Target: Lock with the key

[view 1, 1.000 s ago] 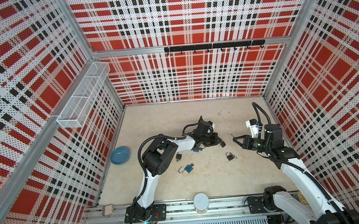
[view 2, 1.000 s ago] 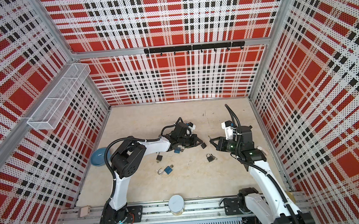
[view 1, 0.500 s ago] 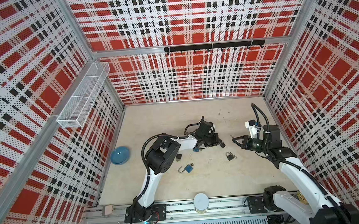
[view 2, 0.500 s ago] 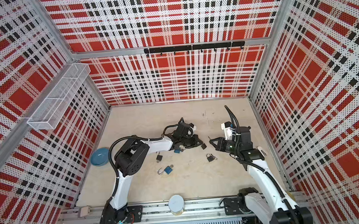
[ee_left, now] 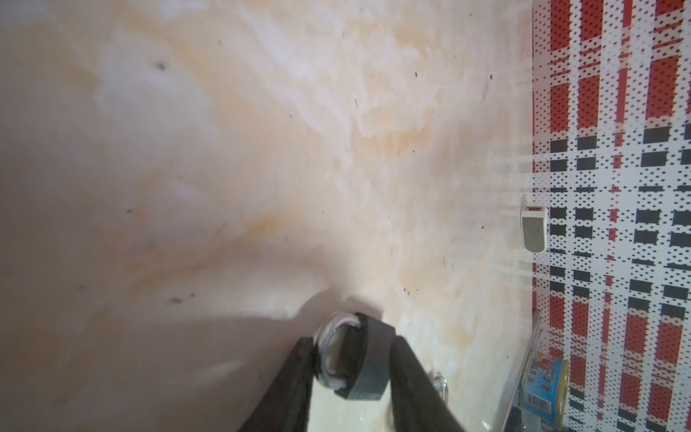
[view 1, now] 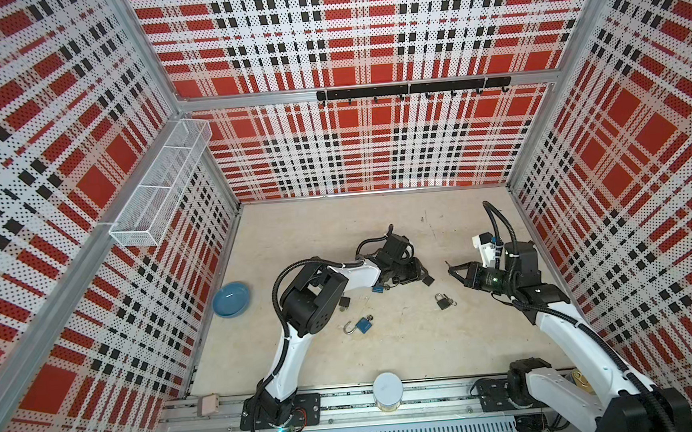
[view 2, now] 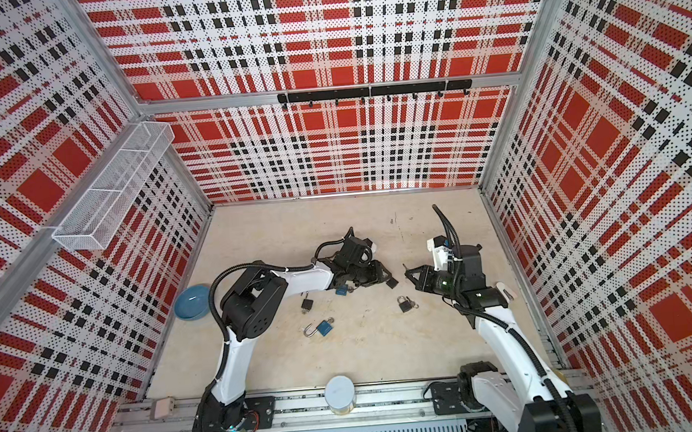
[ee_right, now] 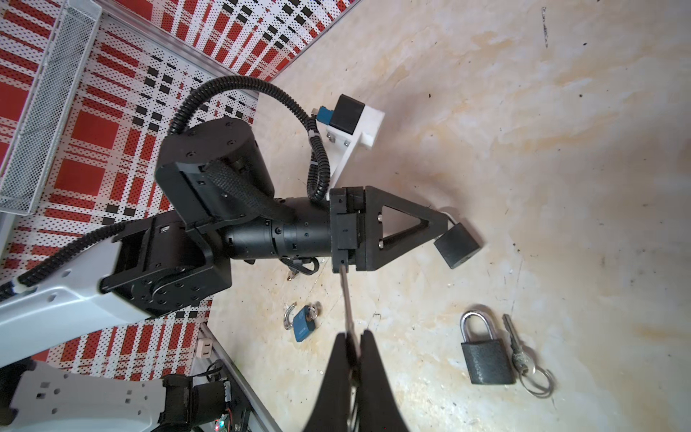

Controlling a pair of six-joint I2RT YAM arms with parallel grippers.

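The tabletop below my right gripper is clear beside the tilted black padlock, so my right gripper should go down toward that lock next and let go of the silver key (ee_right: 346,299) there.
A black padlock (ee_left: 370,361) rests tilted on the table between the parted fingers of my left gripper (ee_left: 353,341), which is open and low over the table. The right wrist view shows this lock (ee_right: 457,245) at the left gripper's tip (ee_right: 443,221). In both top views it lies by the left gripper (view 1: 417,271) (view 2: 377,274). My right gripper (ee_right: 353,336) is shut on a silver key (ee_right: 346,299) whose blade sticks out forward. It hovers to the right of the lock in both top views (view 1: 451,269) (view 2: 408,272).
A second black padlock with key and ring (ee_right: 486,359) (view 1: 442,301) lies below the right gripper. A blue padlock with open shackle (view 1: 362,325) (view 2: 322,328), a small dark lock (view 1: 344,302) and another blue lock (view 1: 378,289) lie near the left arm. A blue bowl (view 1: 231,299) sits left, a white cylinder (view 1: 387,389) in front.
The left gripper's jaws have parted around the black padlock. The left arm's elbow has shifted slightly right. The right gripper has barely moved and still grips the key.
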